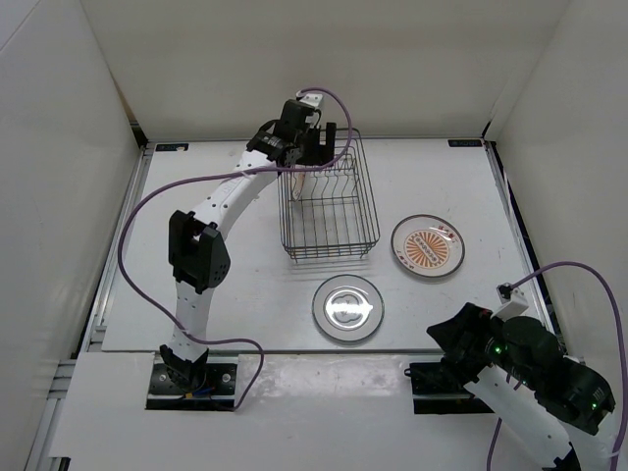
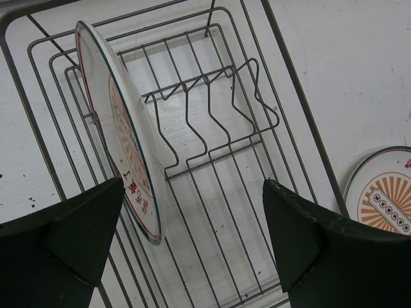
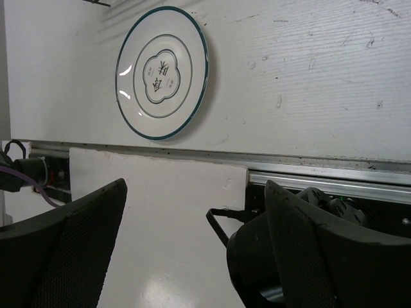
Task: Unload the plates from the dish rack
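Next, my left gripper lowers onto the rim of the pinkish-white plate and closes there. That plate stands on edge with its rim between the open fingers.
The dark wire dish rack [image 1: 330, 218] stands at the middle back of the table. One pinkish-white plate [image 2: 119, 128] with red marks stands on edge in it at the far left end; it also shows in the top view [image 1: 295, 183]. My left gripper [image 1: 316, 152] hovers over that end, open and empty [image 2: 192, 237], with the plate just inside its left finger [image 2: 83, 231]. The orange-brown plate [image 1: 428, 245] lies flat right of the rack. The grey flower plate [image 1: 348, 307] lies flat in front of it. My right gripper [image 1: 446, 339] is open and empty [image 3: 192, 237] at the near right edge.
White walls enclose the table on three sides. The rack's upright divider prongs [image 2: 205, 109] stand free to the right of the plate. The orange-brown plate [image 2: 382, 199] lies just outside the rack's rim. A metal rail [image 3: 321, 183] and a black cable [image 3: 221, 224] lie below the right gripper.
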Robot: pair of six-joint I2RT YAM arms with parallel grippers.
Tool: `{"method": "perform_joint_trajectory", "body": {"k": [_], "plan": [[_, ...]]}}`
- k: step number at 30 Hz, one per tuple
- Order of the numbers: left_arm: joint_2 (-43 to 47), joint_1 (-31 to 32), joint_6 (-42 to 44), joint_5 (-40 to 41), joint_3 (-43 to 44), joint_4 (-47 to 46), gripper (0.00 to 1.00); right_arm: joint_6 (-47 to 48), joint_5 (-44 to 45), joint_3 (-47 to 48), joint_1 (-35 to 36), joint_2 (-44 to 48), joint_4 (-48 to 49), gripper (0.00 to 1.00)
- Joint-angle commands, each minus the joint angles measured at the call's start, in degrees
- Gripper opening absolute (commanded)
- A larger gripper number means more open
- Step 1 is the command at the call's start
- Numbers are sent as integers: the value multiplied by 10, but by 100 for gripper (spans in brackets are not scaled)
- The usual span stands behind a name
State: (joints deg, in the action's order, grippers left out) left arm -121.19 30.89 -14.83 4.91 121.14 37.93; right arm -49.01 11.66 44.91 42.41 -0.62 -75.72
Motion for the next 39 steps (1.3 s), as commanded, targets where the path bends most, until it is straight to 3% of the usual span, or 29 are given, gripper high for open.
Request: {"method": "perform_joint_trajectory", "body": {"k": [1,12,16,18,19,25,29,39], "plan": [[17,-3,13,13,20,-13,100,8,16,12,4,28,-28,90],[-31,-14,26,-4,38,-19,64,-5,58,40,14,40,-73,90],[-41,-27,14,-23,33,-9,56,-17,69,42,24,47,-85,90],[-40,-35,12,-31,21,-9,47,-24,71,44,28,53,-88,90],[-36,-36,12,-37,17,-9,33,-25,73,42,29,55,-91,90],[-12,-45,20,-69,4,-6,20,-35,87,26,41,64,-98,90],[17,-45,31,-87,2,-11,2,-38,88,16,46,63,-91,90],[69,-47,31,-115,7,-8,0,-36,85,18,50,56,-79,90]]}}
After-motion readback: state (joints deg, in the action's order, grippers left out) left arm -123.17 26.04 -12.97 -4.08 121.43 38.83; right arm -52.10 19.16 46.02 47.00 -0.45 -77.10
